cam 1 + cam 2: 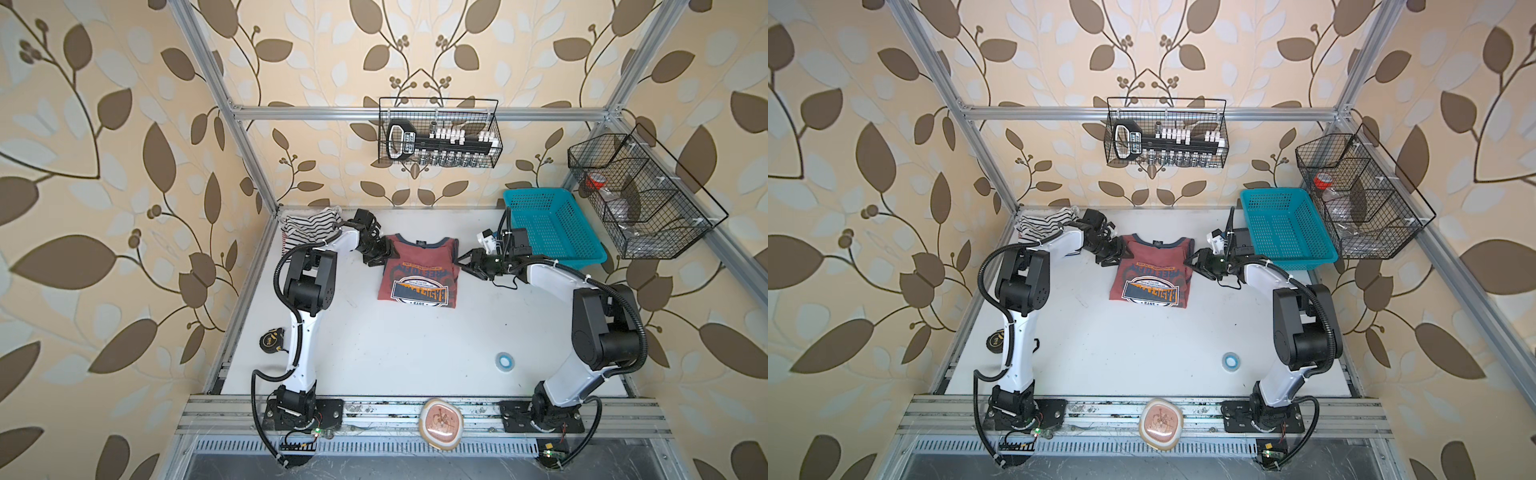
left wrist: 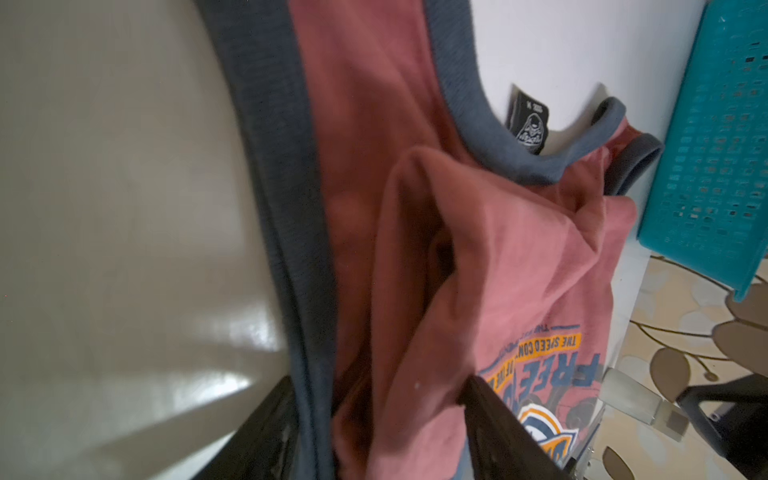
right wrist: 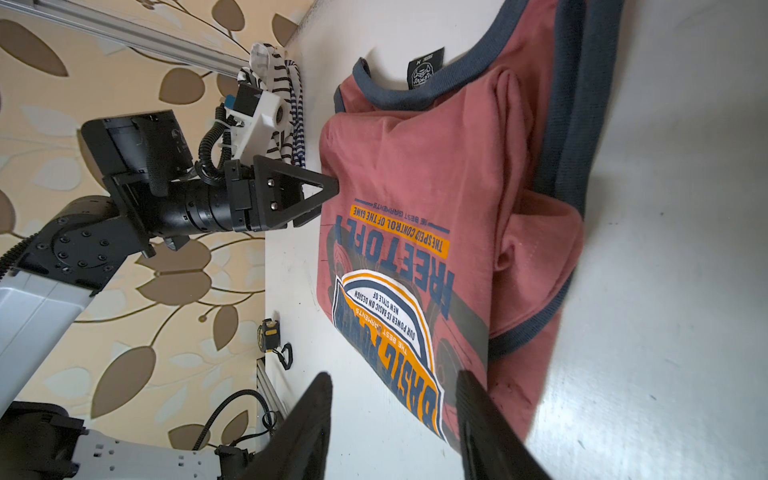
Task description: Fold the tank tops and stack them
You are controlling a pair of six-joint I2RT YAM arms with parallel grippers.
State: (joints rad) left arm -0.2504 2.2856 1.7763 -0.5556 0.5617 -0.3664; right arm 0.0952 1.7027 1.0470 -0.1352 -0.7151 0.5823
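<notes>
The raised fold of red cloth is still below my left gripper's spread fingers, so I will first lower the gripper at the top's edge and then close it there.
The dusty red tank top (image 1: 419,270) (image 1: 1150,270) with grey-blue trim and a printed graphic lies folded at the back middle of the white table. My left gripper (image 1: 380,258) (image 1: 1115,257) is at its left edge, open. In the left wrist view a loose fold of the red cloth (image 2: 478,249) lies between the spread fingers of the left gripper (image 2: 378,386). My right gripper (image 1: 462,264) (image 3: 394,378) is open at the top's right edge, holding nothing. A black-and-white striped tank top (image 1: 309,226) (image 3: 286,83) lies in the back left corner.
A teal basket (image 1: 552,228) stands at the back right. A blue tape roll (image 1: 503,359) lies front right and a black tape measure (image 1: 271,340) at the left edge. Wire baskets (image 1: 440,133) (image 1: 640,195) hang on the frame.
</notes>
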